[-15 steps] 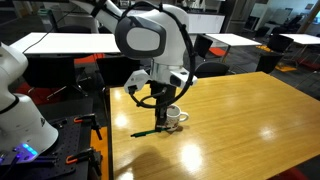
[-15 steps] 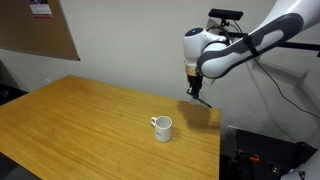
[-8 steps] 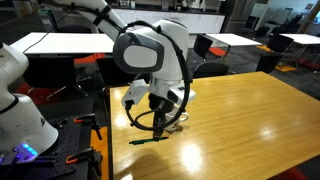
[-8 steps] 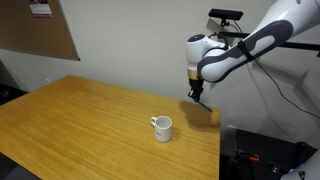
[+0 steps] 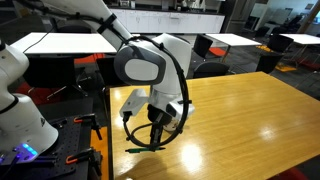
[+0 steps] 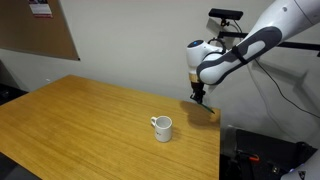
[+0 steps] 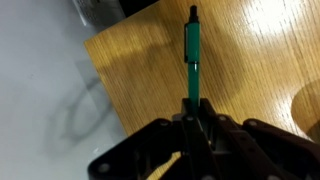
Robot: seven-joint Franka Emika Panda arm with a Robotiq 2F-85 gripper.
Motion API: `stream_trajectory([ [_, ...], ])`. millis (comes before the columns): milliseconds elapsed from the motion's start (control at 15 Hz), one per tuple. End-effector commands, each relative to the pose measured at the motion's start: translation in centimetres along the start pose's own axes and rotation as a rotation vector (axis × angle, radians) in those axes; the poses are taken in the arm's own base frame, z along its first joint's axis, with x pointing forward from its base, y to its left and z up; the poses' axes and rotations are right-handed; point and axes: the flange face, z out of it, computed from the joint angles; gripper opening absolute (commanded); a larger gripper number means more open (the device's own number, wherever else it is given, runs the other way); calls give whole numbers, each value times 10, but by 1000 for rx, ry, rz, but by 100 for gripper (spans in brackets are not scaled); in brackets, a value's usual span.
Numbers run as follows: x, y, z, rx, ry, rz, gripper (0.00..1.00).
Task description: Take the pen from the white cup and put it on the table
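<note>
My gripper should next lower the pen toward the bare wood below it near the corner of the table and let go there, because the cup stands apart.
My gripper (image 7: 192,108) is shut on a thin dark-green pen (image 7: 191,48) with a black tip, which sticks out straight ahead of the jaws over a corner of the honey-brown table (image 7: 255,60). In an exterior view the gripper (image 5: 153,137) holds the pen (image 5: 140,147) low over the table (image 5: 250,110) near its edge. The white cup (image 6: 162,127) stands upright on the table (image 6: 80,120), apart from the gripper (image 6: 200,97), which is close to the table's corner. The arm hides the cup in the exterior view that looks across the room.
A white robot base (image 5: 20,100) and a black stand lie beside the table's edge. White-topped tables (image 5: 60,42) with black chairs stand behind. A corkboard (image 6: 40,30) hangs on the wall. A grey wall (image 7: 50,90) lies beyond the table corner.
The gripper has moved with the pen away from the cup, down and toward the table's edge and corner. The cup has not moved.
</note>
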Motion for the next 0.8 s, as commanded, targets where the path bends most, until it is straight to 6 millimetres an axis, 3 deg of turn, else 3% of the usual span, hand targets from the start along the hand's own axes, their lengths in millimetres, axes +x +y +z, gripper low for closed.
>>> stream_trajectory([
  [0,10,7,8,-5,-4,43,3],
  [600,23,14,16,-7,-20,77,3],
  [667,24,14,16,1,-25,82,16],
  [733,24,13,16,7,-30,78,37],
])
